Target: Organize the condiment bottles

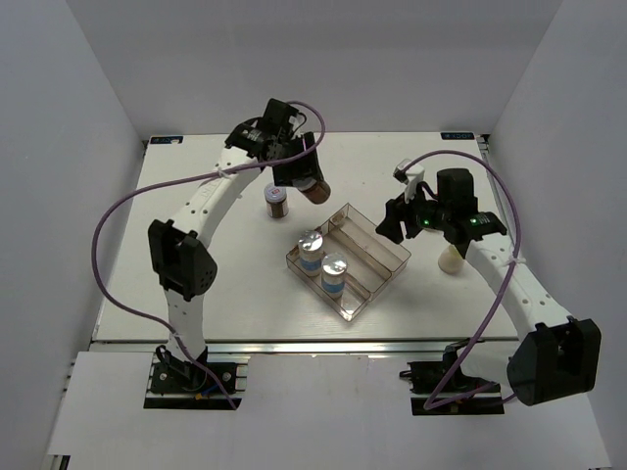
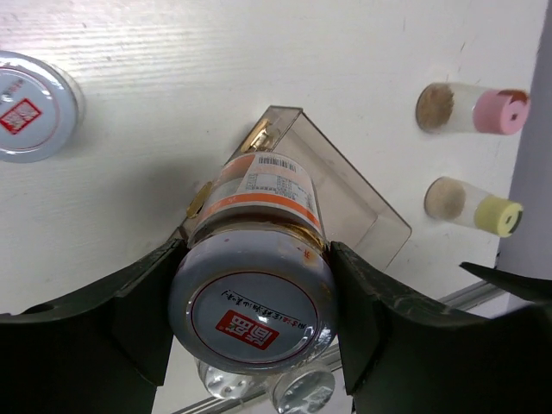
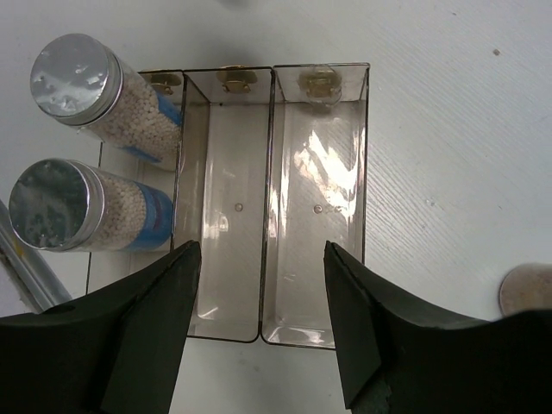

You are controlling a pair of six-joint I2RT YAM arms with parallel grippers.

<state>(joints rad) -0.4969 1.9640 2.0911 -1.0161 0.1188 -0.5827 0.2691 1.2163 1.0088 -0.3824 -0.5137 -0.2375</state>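
Observation:
The clear tray's empty middle section's far end [image 1: 336, 241] lies below and back from my left gripper, so it should move back and down next, releasing the jar there.
My left gripper [image 1: 306, 184] is shut on a brown-filled jar [image 2: 259, 216] with a red-marked lid, held above the table just beyond the far corner of the clear tray [image 1: 377, 266]. The second brown jar [image 1: 277, 202] stands on the table to its left and also shows in the left wrist view [image 2: 30, 103]. Two silver-capped, blue-labelled jars [image 3: 73, 78] [image 3: 56, 207] stand in the tray's left compartment. My right gripper [image 3: 263, 328] is open and empty over the tray's far right edge. The pink-capped jar [image 2: 479, 108] and the yellow-capped cream jar [image 2: 474, 207] are on the table right of the tray.
The tray's middle and right compartments [image 3: 315, 250] hold nothing. The cream jar [image 1: 451, 259] stands close beside my right forearm. White walls enclose the table on three sides. A purple cable loops over each arm.

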